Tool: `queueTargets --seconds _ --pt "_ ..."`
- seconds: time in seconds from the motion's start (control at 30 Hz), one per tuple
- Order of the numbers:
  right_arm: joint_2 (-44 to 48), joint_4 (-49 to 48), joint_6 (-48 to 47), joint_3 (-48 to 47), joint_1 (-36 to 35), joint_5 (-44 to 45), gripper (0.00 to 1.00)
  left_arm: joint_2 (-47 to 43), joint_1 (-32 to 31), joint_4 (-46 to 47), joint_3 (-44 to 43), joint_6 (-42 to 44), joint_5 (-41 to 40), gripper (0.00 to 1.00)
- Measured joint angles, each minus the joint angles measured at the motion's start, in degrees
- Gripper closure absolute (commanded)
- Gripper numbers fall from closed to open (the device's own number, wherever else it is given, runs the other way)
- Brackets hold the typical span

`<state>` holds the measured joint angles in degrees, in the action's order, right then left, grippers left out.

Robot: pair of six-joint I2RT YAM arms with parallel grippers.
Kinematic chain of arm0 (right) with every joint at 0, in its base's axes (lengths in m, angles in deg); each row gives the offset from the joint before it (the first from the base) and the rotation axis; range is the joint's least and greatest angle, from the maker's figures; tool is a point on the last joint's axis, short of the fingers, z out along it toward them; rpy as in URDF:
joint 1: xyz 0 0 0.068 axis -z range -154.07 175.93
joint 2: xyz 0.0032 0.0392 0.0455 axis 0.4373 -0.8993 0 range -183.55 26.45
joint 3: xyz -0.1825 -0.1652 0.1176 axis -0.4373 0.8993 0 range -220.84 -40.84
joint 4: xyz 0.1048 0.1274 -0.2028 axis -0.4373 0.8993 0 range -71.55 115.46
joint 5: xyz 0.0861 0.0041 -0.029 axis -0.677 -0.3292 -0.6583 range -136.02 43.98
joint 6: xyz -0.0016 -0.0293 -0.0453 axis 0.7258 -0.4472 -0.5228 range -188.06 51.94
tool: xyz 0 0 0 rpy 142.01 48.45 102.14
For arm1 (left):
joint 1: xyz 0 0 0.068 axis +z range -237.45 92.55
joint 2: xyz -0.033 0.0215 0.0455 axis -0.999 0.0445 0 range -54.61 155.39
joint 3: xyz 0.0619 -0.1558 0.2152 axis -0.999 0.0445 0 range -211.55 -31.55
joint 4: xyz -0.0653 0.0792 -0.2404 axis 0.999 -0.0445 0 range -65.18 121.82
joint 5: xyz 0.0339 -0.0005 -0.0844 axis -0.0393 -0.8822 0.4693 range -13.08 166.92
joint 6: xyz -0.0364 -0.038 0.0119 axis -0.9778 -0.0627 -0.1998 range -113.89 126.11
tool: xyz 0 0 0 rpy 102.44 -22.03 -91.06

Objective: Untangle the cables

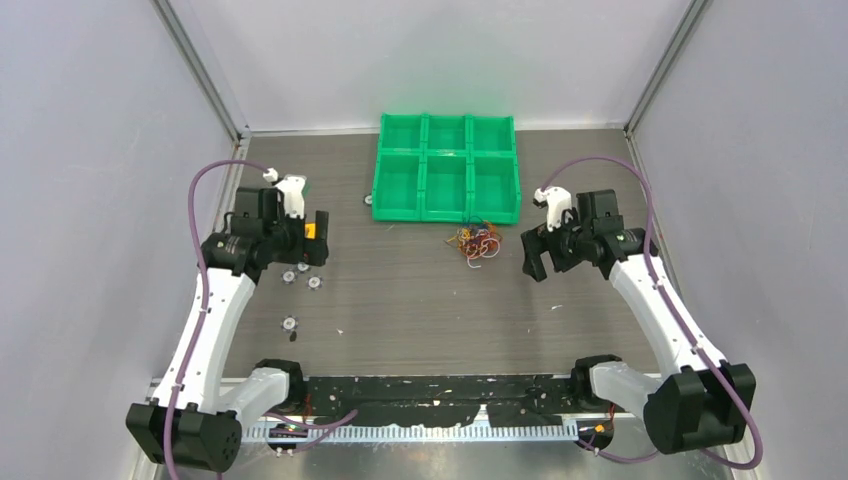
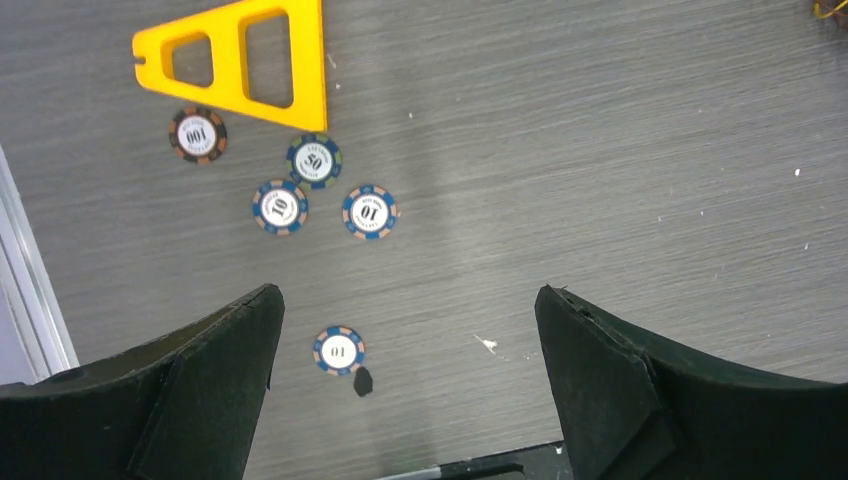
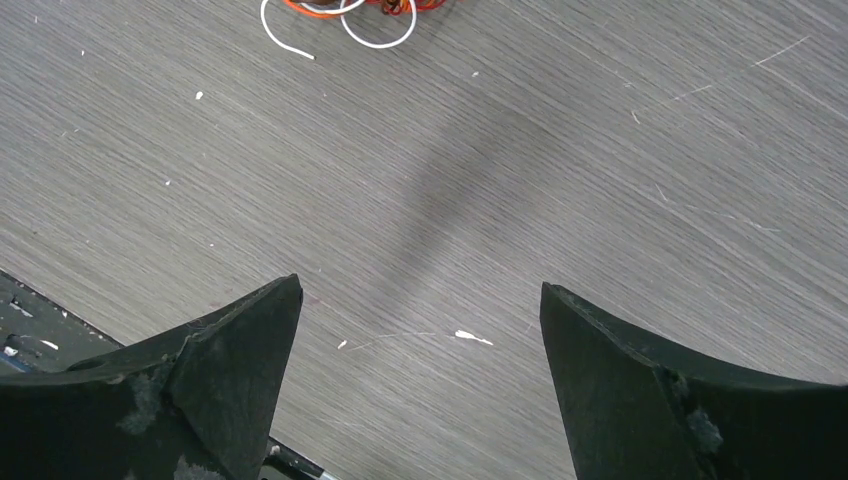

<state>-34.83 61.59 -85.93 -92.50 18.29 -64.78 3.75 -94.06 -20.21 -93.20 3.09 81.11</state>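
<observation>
My right gripper moves down and to the left in the top view onto the cable heap's closest edge next, since the heap lies beyond my open, empty fingers.
The cables (image 1: 474, 242) lie as one small tangled bunch of orange, red, yellow and white wires on the dark wood-grain table, just in front of the green tray. My right gripper (image 1: 542, 262) hovers to their right, apart from them, jaws wide open and empty. The right wrist view shows the bunch's edge with white loops (image 3: 345, 12) at the top, far beyond my open gripper (image 3: 420, 288). My left gripper (image 1: 317, 242) is well to the left, open (image 2: 408, 292) over poker chips and a yellow triangular plastic piece; of the cables, only a yellow wire tip (image 2: 830, 9) shows there.
A green tray (image 1: 421, 167) with six compartments stands at the back centre. Several poker chips (image 2: 338, 350) and a yellow triangular plastic piece (image 2: 306, 66) lie under the left gripper. Black tape (image 1: 440, 390) lines the near edge. Walls enclose the table.
</observation>
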Motion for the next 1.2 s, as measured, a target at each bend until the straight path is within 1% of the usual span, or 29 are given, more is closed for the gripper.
queueTargets --seconds 0.07,0.23,0.43,0.5,0.63,0.77,0.87,1.03,1.07,1.1,1.13,1.2 --pt "-1.77 0.0 -0.02 -0.79 0.0 -0.26 0.05 0.39 -0.02 0.59 -0.83 1.77 0.63 0.0" --pt "-5.53 -0.61 -0.04 -2.23 0.0 -0.44 0.05 4.35 -0.2 2.69 -6.27 4.74 3.37 0.0" --pt "-9.38 -2.32 0.0 -3.23 -0.37 -0.37 0.05 5.05 -0.81 6.62 -6.8 4.57 5.9 0.0" --pt "-10.82 -3.08 0.11 -3.32 -1.2 -0.26 0.05 4.76 -0.85 8.72 -6.45 3.41 7.43 0.01" --pt "-14.75 -5.46 0.61 -3.41 -5.25 0.74 0.04 2.8 -0.9 13.68 -3.8 1.16 12.07 0.0" --pt "-19.96 -8.94 1.29 -3.69 -9.55 2.43 0.02 1.49 -1.64 18.36 -0.55 -0.9 15.89 0.0" --pt "-24.39 -11.87 2.14 -4.79 -11.43 3.39 0.0 1.57 -2.43 21.03 1.25 -2.1 17.7 0.0" --pt "-30.4 -18.47 3.69 -6.82 -13.29 5.79 0.13 1.75 -2.93 24.33 3.74 -3.87 19.56 0.01" --pt "-31.65 -19.91 4.0 -7.34 -13.6 6.45 0.14 1.75 -3.06 24.9 4.31 -4.07 19.8 0.0" --pt "-32.7 -21.11 4.31 -7.74 -13.79 6.95 0.18 1.75 -3.08 25.51 4.83 -4.26 20.0 0.0" --pt "-34.1 -22.82 4.66 -8.28 -14.08 7.61 0.2 1.75 -3.1 25.81 5.29 -4.37 20.22 0.01" --pt "-36.24 -23.98 5.05 -9.29 -14.32 8.46 0.28 1.77 -3.15 26.16 5.95 -4.52 20.68 0.0"
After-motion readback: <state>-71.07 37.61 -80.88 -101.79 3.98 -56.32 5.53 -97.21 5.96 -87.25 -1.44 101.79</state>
